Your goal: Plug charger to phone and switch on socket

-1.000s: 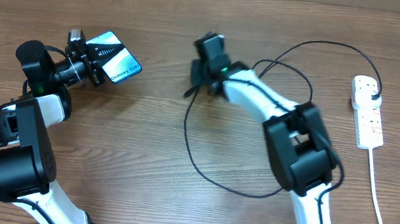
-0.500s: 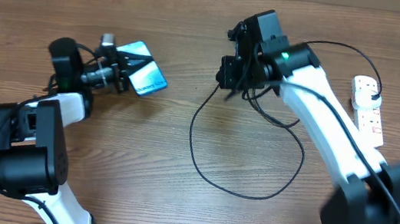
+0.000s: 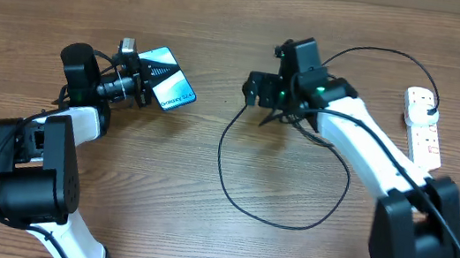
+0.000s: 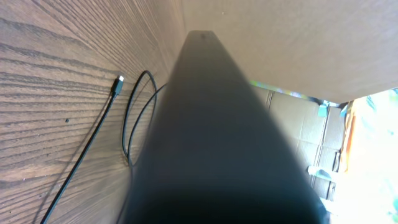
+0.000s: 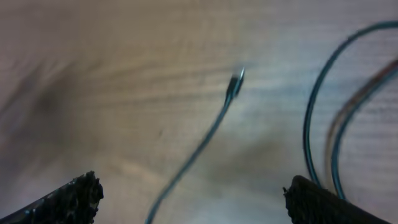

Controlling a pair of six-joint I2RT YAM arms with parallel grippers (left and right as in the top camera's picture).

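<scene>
My right gripper lowers its open fingers outward around the connector's black body [image 5: 233,88] next and turns to match the cable's slant. That body lies below, ahead of the fingers.
In the overhead view the phone [image 3: 170,88], blue screen up, is held off the table at the left, with my left gripper [image 3: 135,86] shut on its long edge. Its dark body [image 4: 217,143] fills the left wrist view and hides the fingers. The charger cable [image 3: 219,156] loops across the middle of the table to its black plug [image 3: 430,105] in the socket [image 3: 423,129]. My right gripper [image 3: 261,97] hovers open over the cable's free end. The connector tip [image 5: 236,81] lies on the wood ahead of the spread fingertips [image 5: 76,198], untouched. The same tip [image 4: 118,83] shows in the left wrist view.
The socket's thick white cord [image 3: 437,236] runs down the right side toward the front edge. Cardboard boxes [image 4: 298,130] stand beyond the table. Bare wood lies between the phone and the cable loop.
My right gripper has opened and let go of the cable end, which now lies on the table. My left gripper has carried the phone a little further right.
</scene>
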